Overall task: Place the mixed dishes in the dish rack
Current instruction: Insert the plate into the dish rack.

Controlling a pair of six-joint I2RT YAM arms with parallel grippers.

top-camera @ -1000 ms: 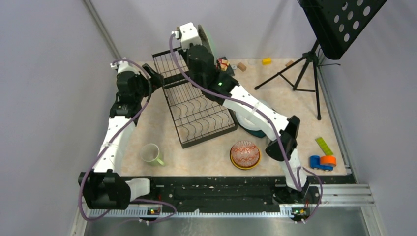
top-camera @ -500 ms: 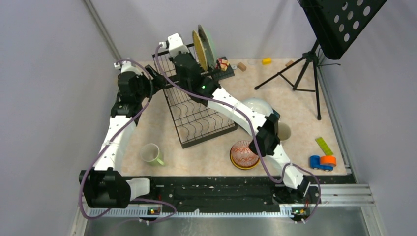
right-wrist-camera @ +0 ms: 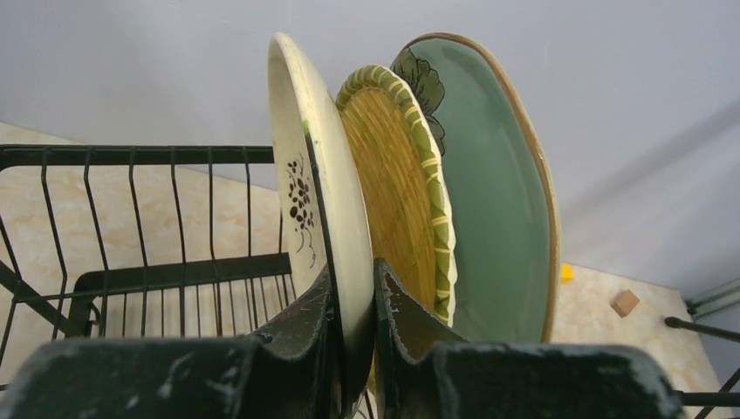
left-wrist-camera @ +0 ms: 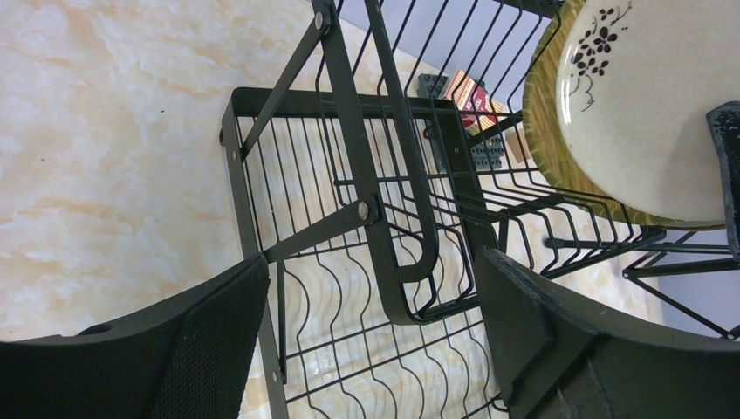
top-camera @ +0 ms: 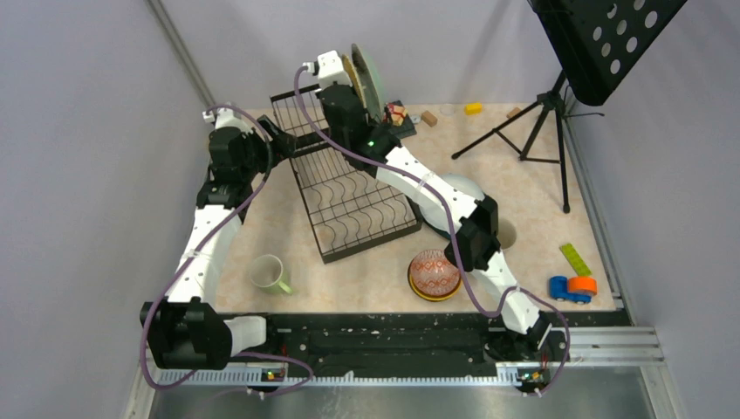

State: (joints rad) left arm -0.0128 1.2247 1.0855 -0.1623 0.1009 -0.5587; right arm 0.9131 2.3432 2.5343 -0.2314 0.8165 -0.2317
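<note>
My right gripper lowers the cream plate slightly onto the raised section's wires beside the woven plate (right-wrist-camera: 397, 175) next, since the cream plate already hangs upright alongside.
The black wire dish rack (top-camera: 349, 205) stands at the middle back of the table. My right gripper (top-camera: 347, 77) is shut on the rim of a cream plate with a dark flower sprig (right-wrist-camera: 336, 201), held upright over the rack's raised section. Right behind it stand a yellow-green woven plate (right-wrist-camera: 397, 175) and a pale teal plate (right-wrist-camera: 489, 201). My left gripper (top-camera: 277, 138) is open, its jaws either side of the rack's side frame (left-wrist-camera: 349, 113). A light-green mug (top-camera: 269, 273) and a red-patterned bowl (top-camera: 435, 272) nested in a yellow-orange bowl sit near the front.
A white plate (top-camera: 461, 188) and a cream mug (top-camera: 507, 234) lie partly hidden under my right arm. A black tripod music stand (top-camera: 534, 131) stands at the back right. Toy blocks (top-camera: 472, 108) lie at the back, with a blue toy car (top-camera: 569, 289) at the right front.
My right gripper swung left with the cream plate, then came back right and up against the two standing plates. The left arm has hardly moved.
</note>
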